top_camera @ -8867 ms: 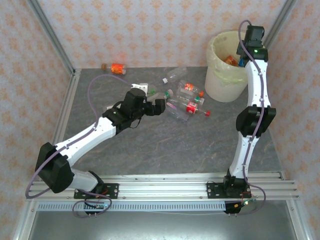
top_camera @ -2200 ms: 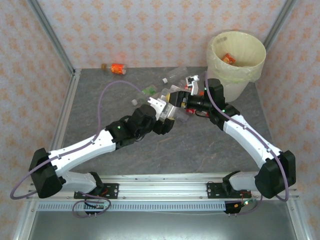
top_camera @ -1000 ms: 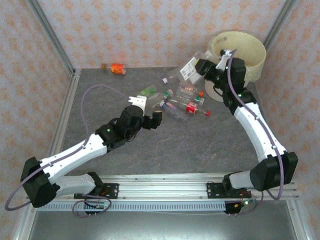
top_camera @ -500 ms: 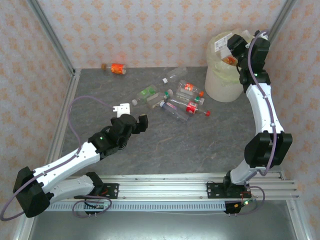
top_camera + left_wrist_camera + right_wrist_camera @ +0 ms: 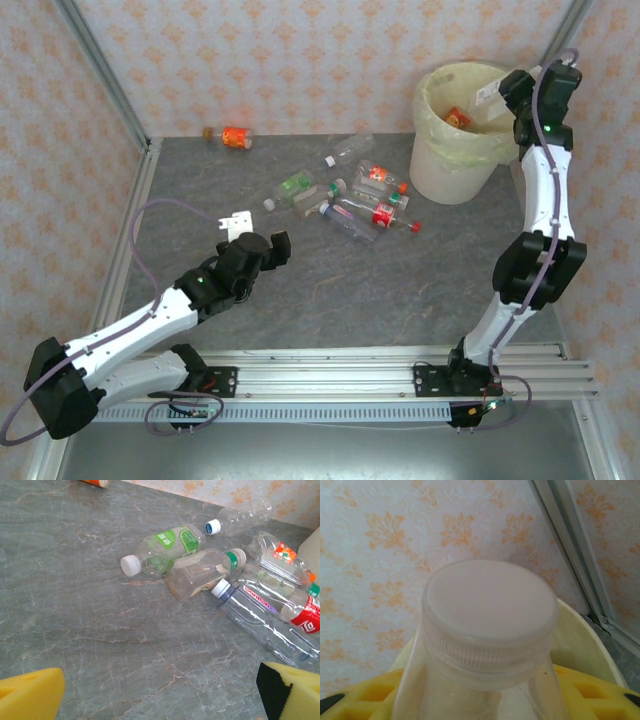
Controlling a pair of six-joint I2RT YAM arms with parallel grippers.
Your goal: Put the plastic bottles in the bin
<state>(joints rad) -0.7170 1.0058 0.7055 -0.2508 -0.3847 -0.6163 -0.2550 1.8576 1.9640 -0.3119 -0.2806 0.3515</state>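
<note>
Next, my right gripper dips with a slight turn above the bin's opening (image 5: 468, 103) (image 5: 580, 642) below and releases the clear bottle, whose base hangs inside the bin's rim.
My right gripper (image 5: 513, 88) is raised over the far right rim of the bin (image 5: 440, 160) and is shut on a clear plastic bottle (image 5: 490, 95) with a white label. In the right wrist view its white cap (image 5: 490, 605) stands between the yellow pads (image 5: 602, 695). An orange-labelled bottle (image 5: 458, 118) lies inside the bin. Several more bottles (image 5: 350, 205) lie in a cluster mid-table, among them a green-labelled one (image 5: 167, 547) and a red-labelled one (image 5: 272, 615). My left gripper (image 5: 260, 233) hovers open, left of and nearer than the cluster, with nothing between its fingers (image 5: 30, 692).
One orange bottle (image 5: 232, 137) lies alone by the back wall at the left. A clear bottle with a blue cap (image 5: 240, 516) lies behind the cluster. Metal frame posts (image 5: 100, 75) border the grey stone-patterned table (image 5: 380, 290).
My right arm has swung the held bottle from the bin's left side up and across to above its right rim. My left arm has drawn back from the cluster, still open.
</note>
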